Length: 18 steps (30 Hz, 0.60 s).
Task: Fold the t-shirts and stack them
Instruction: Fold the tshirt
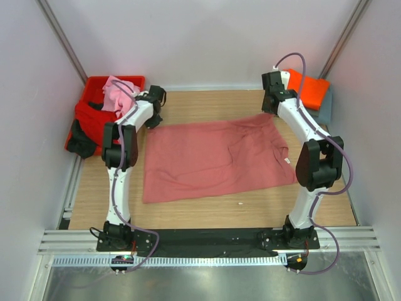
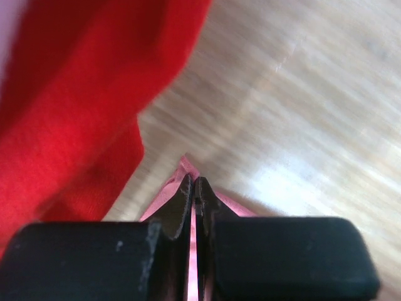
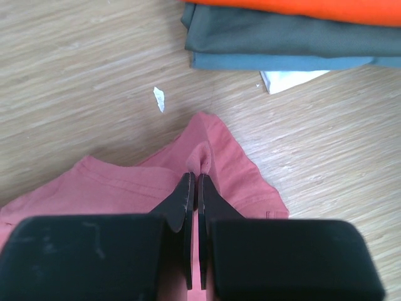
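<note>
My right gripper will next pull the pink shirt's pinched fold back over the cloth toward the white tag, and then it will open.
A dusty salmon-pink t-shirt (image 1: 213, 160) lies spread flat on the wooden table. My left gripper (image 1: 151, 121) is at its far left corner, shut on a thin edge of the pink cloth (image 2: 185, 168), which shows between the closed jaws. At the far right corner, my right gripper (image 1: 270, 111) is shut on a small pinched fold of the same shirt (image 3: 216, 157). A folded stack with an orange t-shirt (image 1: 308, 88) on a grey-blue one (image 3: 276, 61) sits at the back right. Light pink (image 1: 118, 94), red (image 1: 89, 119) and dark t-shirts hang in and over the crate.
The red plastic crate (image 1: 100, 82) stands at the back left corner, its red cloth (image 2: 69, 106) close beside my left gripper. A white paper scrap (image 3: 159, 99) lies on the wood near the right gripper. White walls enclose the table on three sides.
</note>
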Available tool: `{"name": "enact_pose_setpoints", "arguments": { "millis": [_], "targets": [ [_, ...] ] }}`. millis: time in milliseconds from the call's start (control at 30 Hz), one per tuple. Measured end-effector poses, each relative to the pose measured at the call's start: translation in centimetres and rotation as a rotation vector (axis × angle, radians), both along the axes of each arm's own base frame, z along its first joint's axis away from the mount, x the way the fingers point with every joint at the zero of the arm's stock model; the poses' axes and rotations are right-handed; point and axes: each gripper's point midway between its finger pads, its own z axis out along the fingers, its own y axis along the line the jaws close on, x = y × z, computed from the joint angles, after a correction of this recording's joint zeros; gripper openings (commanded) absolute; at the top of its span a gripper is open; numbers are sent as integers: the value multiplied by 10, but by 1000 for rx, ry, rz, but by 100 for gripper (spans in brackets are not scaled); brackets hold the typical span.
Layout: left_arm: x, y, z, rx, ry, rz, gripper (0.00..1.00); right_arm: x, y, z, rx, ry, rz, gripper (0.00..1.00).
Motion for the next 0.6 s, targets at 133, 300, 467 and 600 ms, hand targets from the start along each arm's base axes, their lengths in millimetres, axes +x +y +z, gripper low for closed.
{"name": "enact_pose_setpoints", "arguments": {
  "millis": [133,300,467,600],
  "targets": [
    [-14,-2,1,-23,38,-25,0,4,1,10,5,-20,0,1],
    [-42,-5,9,-46,83,-48,0,-3,-3,2,-8,7,-17,1],
    [-68,-6,23,-30,95,-76,0,-21,-11,-20,-36,67,-45,1],
    [-89,-8,29,-9,105,-96,0,-46,-19,-32,-56,113,-66,1]
  ]
}}
